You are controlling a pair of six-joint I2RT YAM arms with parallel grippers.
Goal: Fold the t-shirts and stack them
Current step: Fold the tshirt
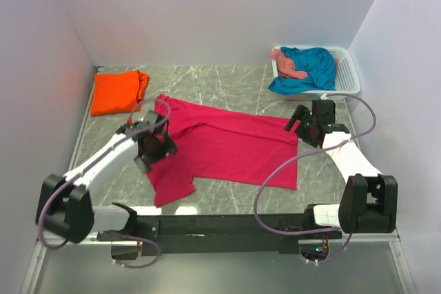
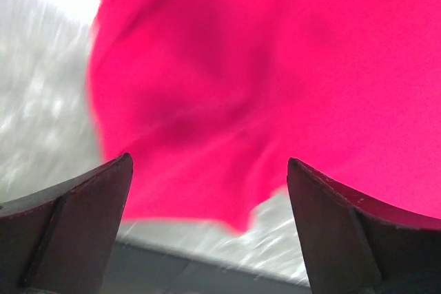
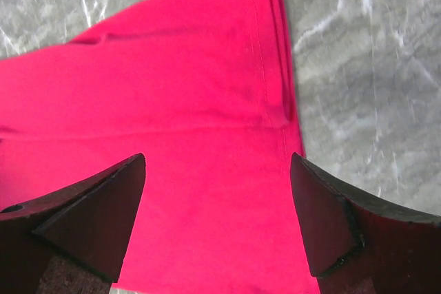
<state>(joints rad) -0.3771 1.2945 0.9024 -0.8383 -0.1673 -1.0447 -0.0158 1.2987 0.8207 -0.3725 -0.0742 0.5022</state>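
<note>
The robot's left gripper should next move back and go down onto the sleeve's near outer corner (image 1: 158, 203) (image 2: 129, 214), because that sleeve sticks out past the t-shirt's lower edge toward the bar.
A magenta-pink t-shirt (image 1: 231, 149) lies spread across the middle of the marble table, partly folded. My left gripper (image 1: 153, 144) hovers open over its left part; in the left wrist view the pink cloth (image 2: 275, 80) and its lower edge lie between and beyond the wide jaws (image 2: 208, 163). My right gripper (image 1: 302, 123) hangs open over the shirt's right hem (image 3: 282, 94), jaws (image 3: 218, 163) wide with nothing held. A folded orange t-shirt (image 1: 118, 92) rests at the back left. A teal-blue t-shirt (image 1: 309, 68) and a salmon-pink one (image 1: 288, 64) lie crumpled in the basket.
A white slatted basket (image 1: 349, 78) stands at the back right against the wall. White walls close in the table on the left, back and right. The black base rail (image 1: 227, 225) runs along the near edge.
</note>
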